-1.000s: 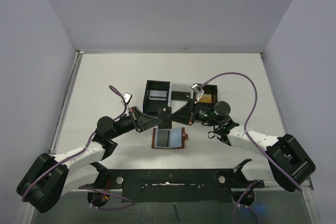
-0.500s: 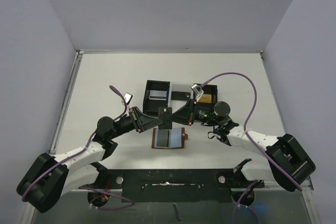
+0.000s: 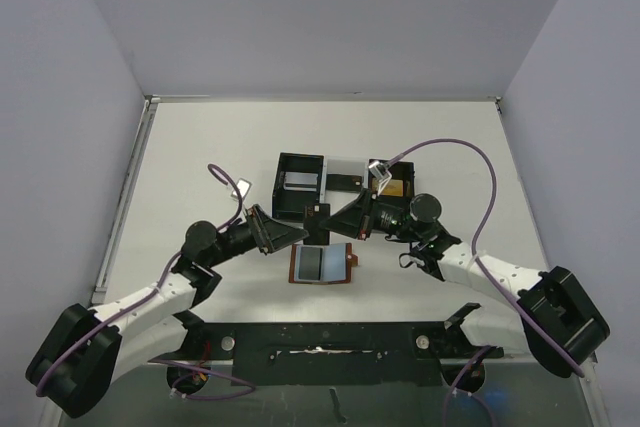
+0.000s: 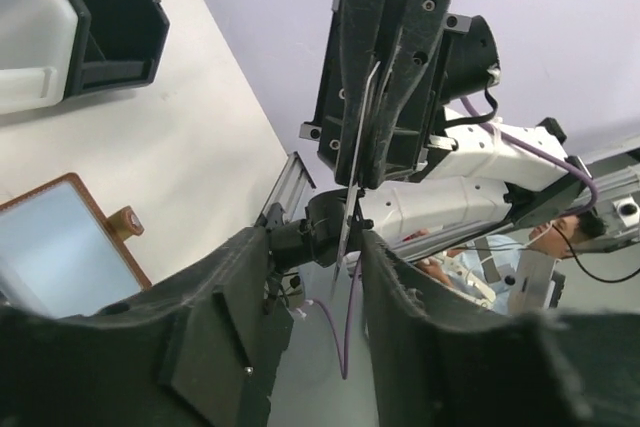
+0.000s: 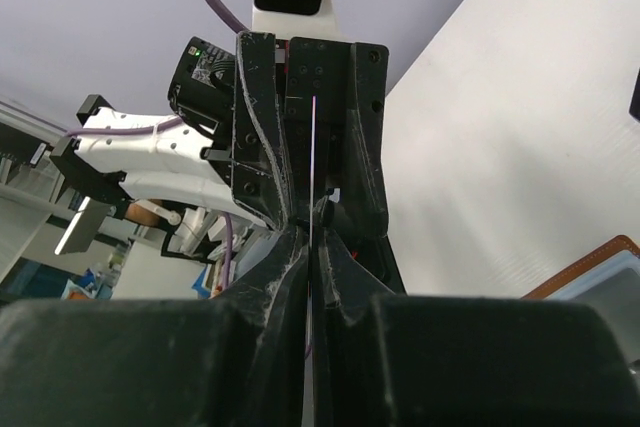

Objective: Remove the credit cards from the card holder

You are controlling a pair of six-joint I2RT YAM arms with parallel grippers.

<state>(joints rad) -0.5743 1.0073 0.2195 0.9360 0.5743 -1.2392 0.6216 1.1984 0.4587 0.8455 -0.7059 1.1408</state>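
The white middle compartment (image 3: 345, 184) is further outward and holds a dark card like mine. My right gripper should next move outward, tip its fingers down, go lower and let go.
The card holder (image 3: 322, 264), a brown leather wallet, lies open on the table with its blue-grey pocket facing up. It also shows in the left wrist view (image 4: 50, 247) and at the edge of the right wrist view (image 5: 600, 267). My right gripper (image 3: 336, 221) is shut on a dark credit card (image 3: 318, 219) and holds it tilted, with its broad face up, above the wallet's far side. The card shows as a thin line in the right wrist view (image 5: 312, 157). My left gripper (image 3: 297, 234) faces it, open. The card's edge (image 4: 355, 167) reaches between the left fingers (image 4: 240, 297) without touching them.
A black-and-white three-compartment tray (image 3: 300, 162) stands just behind the grippers, with cards in its sections. The tray's corner shows in the left wrist view (image 4: 100, 17). A black frame (image 3: 330, 339) runs along the near table edge.
Both arms have shifted only slightly. The card stays pinched in the right gripper, between the open left fingers.
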